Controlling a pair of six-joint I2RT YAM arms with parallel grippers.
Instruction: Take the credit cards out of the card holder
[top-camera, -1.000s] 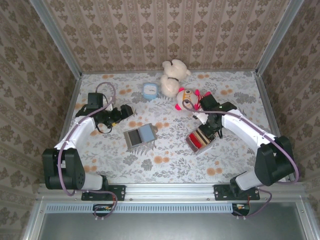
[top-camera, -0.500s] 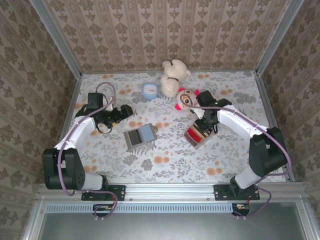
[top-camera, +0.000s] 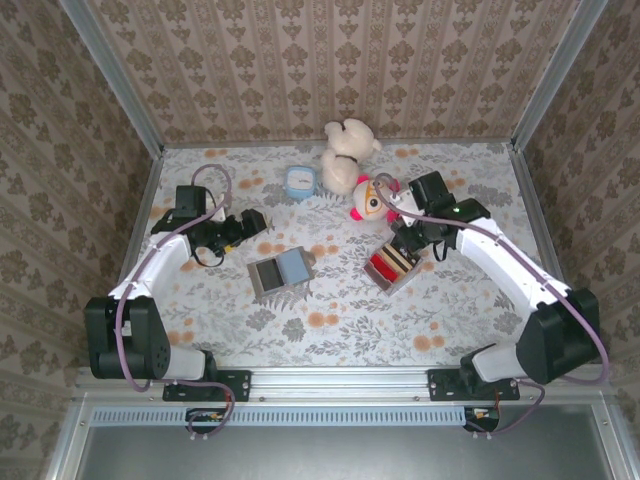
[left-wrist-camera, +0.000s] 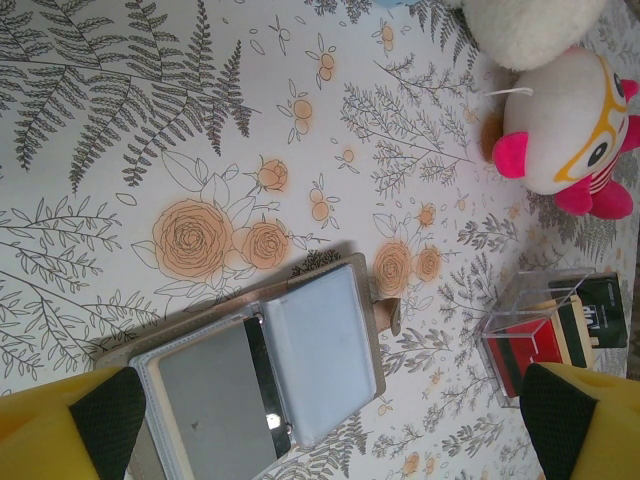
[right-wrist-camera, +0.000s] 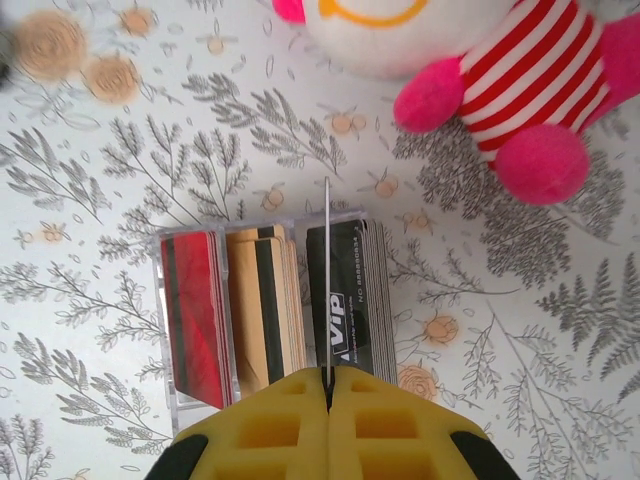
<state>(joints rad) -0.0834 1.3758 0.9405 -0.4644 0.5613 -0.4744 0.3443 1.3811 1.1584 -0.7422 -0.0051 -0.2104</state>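
The thin card hangs just above the black stack in the clear tray. It goes down onto that stack next, and my right gripper releases it.
The grey card holder (top-camera: 268, 276) lies open at the table's middle, showing a grey left panel (left-wrist-camera: 205, 400) and a light blue card (left-wrist-camera: 320, 345) in its right pocket. My left gripper (top-camera: 252, 222) hangs up and to the left of it, open and empty, its yellow fingers (left-wrist-camera: 100, 425) wide apart. My right gripper (right-wrist-camera: 328, 385) is shut on a thin card (right-wrist-camera: 327, 270) seen edge-on, its colours hidden. It holds that card just above the black stack in the clear tray (right-wrist-camera: 165, 330). The same right gripper (top-camera: 408, 238) is over the tray (top-camera: 395, 268).
The tray holds red, tan and black card stacks. A pink striped plush (top-camera: 368, 197) sits just behind it, with a white teddy (top-camera: 345, 150) and a small light blue box (top-camera: 299, 182) farther back. Patterned walls close in three sides.
The right arm has swung, its wrist moving back and right, while its gripper stays over the tray, which sits slightly further left and back. Left arm and card holder are unmoved.
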